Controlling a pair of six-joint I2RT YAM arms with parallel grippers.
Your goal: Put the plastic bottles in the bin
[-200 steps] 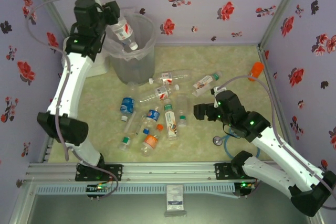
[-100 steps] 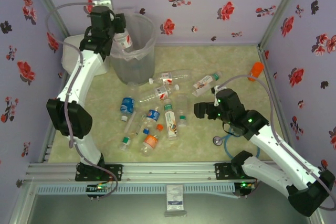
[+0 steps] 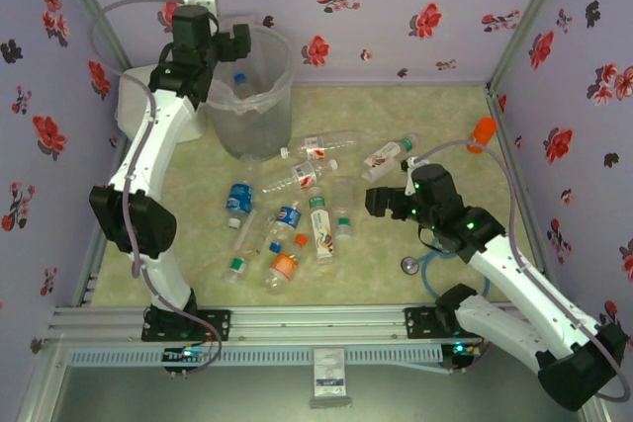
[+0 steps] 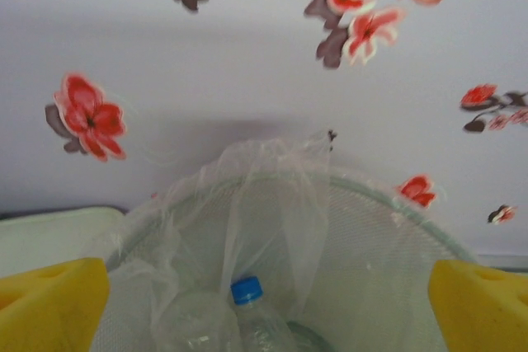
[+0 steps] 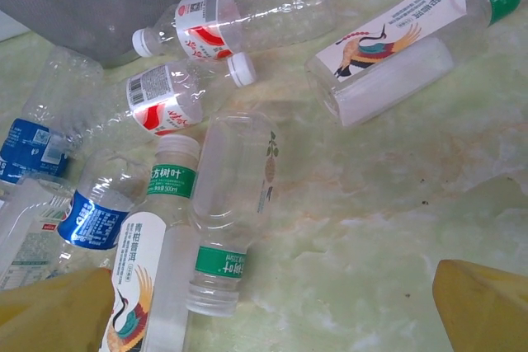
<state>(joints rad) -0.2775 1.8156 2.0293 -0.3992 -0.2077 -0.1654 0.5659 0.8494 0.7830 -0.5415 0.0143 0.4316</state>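
The lone green-banded bottle lies outward of and below my right gripper. My right gripper should move outward, turn to match the bottle's slant and go down over its near end [image 3: 377,170] [image 5: 356,82].
The bin [image 3: 249,96] stands at the back left, a tall translucent grey bucket with a clear bag liner. My left gripper [image 3: 233,46] hangs open over its rim with nothing between the yellow pads [image 4: 49,302]. Inside the bin [image 4: 396,212] a clear bottle with a blue cap [image 4: 247,307] stands below the gripper [image 4: 264,290]. Several plastic bottles [image 3: 302,177] lie scattered mid-table. My right gripper [image 3: 381,203] is open just right of them. In its view the gripper [image 5: 272,307] is low over the table beside a clear green-banded bottle [image 5: 231,204].
A white lidded box [image 3: 134,96] sits left of the bin behind my left arm. A solid orange bottle-shaped object [image 3: 483,131] stands at the right wall. A stethoscope with blue tubing [image 3: 407,265] lies near my right arm. Floral walls close in three sides.
My left gripper held a red-white labelled bottle over the bin and has let it go; the bottle is no longer between the fingers. The right arm has barely shifted.
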